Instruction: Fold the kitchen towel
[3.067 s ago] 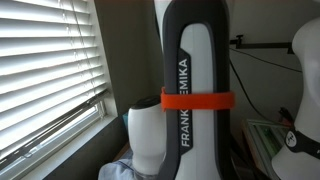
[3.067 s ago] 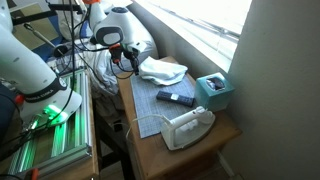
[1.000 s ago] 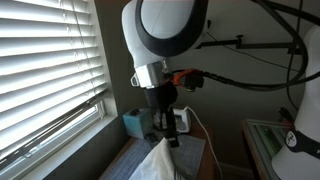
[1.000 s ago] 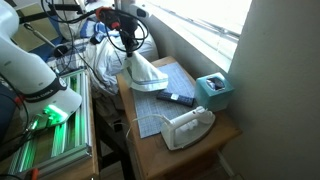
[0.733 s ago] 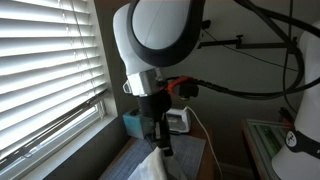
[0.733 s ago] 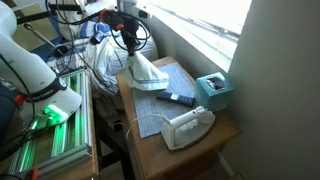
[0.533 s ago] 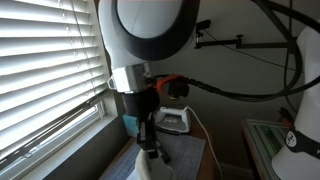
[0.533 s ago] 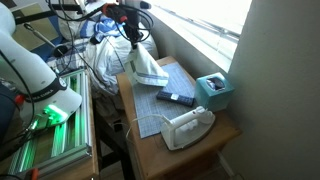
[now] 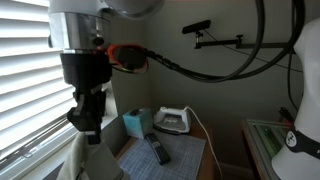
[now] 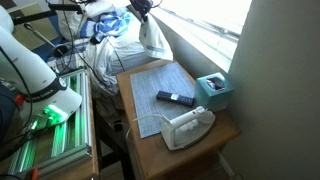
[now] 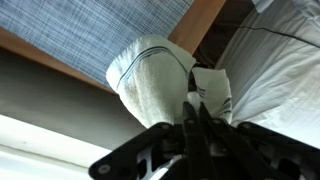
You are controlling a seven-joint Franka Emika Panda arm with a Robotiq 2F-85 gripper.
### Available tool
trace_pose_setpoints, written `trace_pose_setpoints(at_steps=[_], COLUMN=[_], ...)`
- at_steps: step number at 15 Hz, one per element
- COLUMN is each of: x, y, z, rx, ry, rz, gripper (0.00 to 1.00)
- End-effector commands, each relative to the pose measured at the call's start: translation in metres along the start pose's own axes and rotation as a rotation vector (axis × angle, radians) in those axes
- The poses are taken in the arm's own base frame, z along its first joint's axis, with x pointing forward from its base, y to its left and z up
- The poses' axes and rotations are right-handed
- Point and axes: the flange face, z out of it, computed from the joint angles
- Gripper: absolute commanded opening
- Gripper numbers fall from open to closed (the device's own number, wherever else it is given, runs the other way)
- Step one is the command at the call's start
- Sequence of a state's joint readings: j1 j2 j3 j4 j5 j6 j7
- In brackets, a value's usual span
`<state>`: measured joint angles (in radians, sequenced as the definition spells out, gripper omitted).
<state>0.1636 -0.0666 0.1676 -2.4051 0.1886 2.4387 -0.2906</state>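
I will next use my gripper to carry the towel over the dark grey mat [image 9: 156, 160] [image 11: 105, 32] toward the black remote and lower it there, because the towel hangs past the end of the table.
The kitchen towel [image 10: 153, 38] is a white cloth with a thin dark stripe. It hangs bunched in the air past the far end of the wooden table [image 10: 225, 128], clear of the blue-grey mat [image 10: 150, 85]. My gripper [image 10: 143, 12] is shut on its top edge. In the wrist view the gripper [image 11: 194, 103] pinches a fold while the towel [image 11: 150, 85] droops away from it over the table's edge. In an exterior view the gripper [image 9: 92, 133] is near the window and the towel [image 9: 98, 163] dangles below it.
On the mat lies a black remote [image 10: 176, 98]. A teal box [image 10: 214, 90] and a clothes iron [image 10: 186, 126] with its cord stand on the table. White bedding and cables [image 10: 115, 45] are piled behind the table. Window blinds [image 9: 30, 90] are close by.
My gripper has risen and drawn back past the table's far end, lifting the towel off the mat. The mat now lies bare except for the remote.
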Motion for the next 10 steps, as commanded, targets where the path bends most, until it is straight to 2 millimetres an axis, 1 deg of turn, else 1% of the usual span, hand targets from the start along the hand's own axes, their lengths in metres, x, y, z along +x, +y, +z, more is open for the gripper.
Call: trace_pose_setpoints(at_steps=[1,2,3,5,6,8,10], x=[0.01,0.006,0.0,-0.016,-0.026,-0.046,-0.063], y=[0.004,0.008,0.014,0.026,0.034,0.048,0.062], z=[0.007,0.016,0.029,0.06,0.078,0.107,0.129], rx=[-0.003,-0.009,-0.011,0.005,0.001,-0.016,-0.04], ry=[-0.052,-0.089,-0.134,-0.219,-0.27,-0.349,-0.391], rz=[-0.109,-0.12,-0.125,-0.108,-0.077,-0.027,0.025], gripper=[0.01,0.01,0.01,0.01,0.01,0.01,0.01])
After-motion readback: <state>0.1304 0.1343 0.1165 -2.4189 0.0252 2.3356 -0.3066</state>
